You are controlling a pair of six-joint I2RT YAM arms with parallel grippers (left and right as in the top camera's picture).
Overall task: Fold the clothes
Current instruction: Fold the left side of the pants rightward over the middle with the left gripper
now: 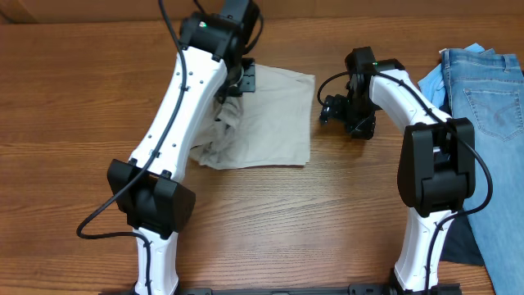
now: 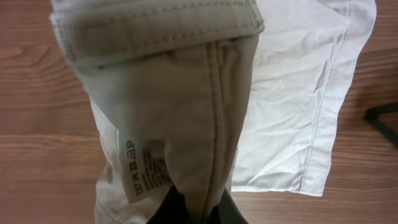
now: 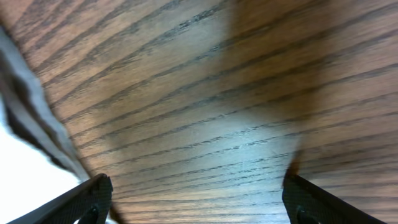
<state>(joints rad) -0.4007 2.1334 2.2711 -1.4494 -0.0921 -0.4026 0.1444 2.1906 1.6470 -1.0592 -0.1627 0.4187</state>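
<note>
The flat pale layer (image 1: 274,111) (image 2: 286,106) is spread out below my left gripper and the lifted waistband end. My left gripper will move down over that layer next and let go of the fabric.
The beige trouser-like garment (image 1: 270,119) lies partly folded on the table, left of centre. My left gripper (image 1: 231,82) is shut on its waistband end and holds that part lifted. In the left wrist view the waistband, a seam and a care label of the garment (image 2: 186,112) hang from the left gripper (image 2: 198,208), with a flat pale layer below. My right gripper (image 1: 340,111) is open and empty just right of the garment's right edge, low over bare wood. In the right wrist view the right gripper (image 3: 198,202) has its fingertips wide apart, with the garment's edge (image 3: 18,168) at the left.
Blue denim jeans (image 1: 491,90) lie at the table's right edge, with a small light-blue cloth (image 1: 431,82) beside them. The wooden table (image 1: 65,106) shows bare wood to the left and in front of the garment.
</note>
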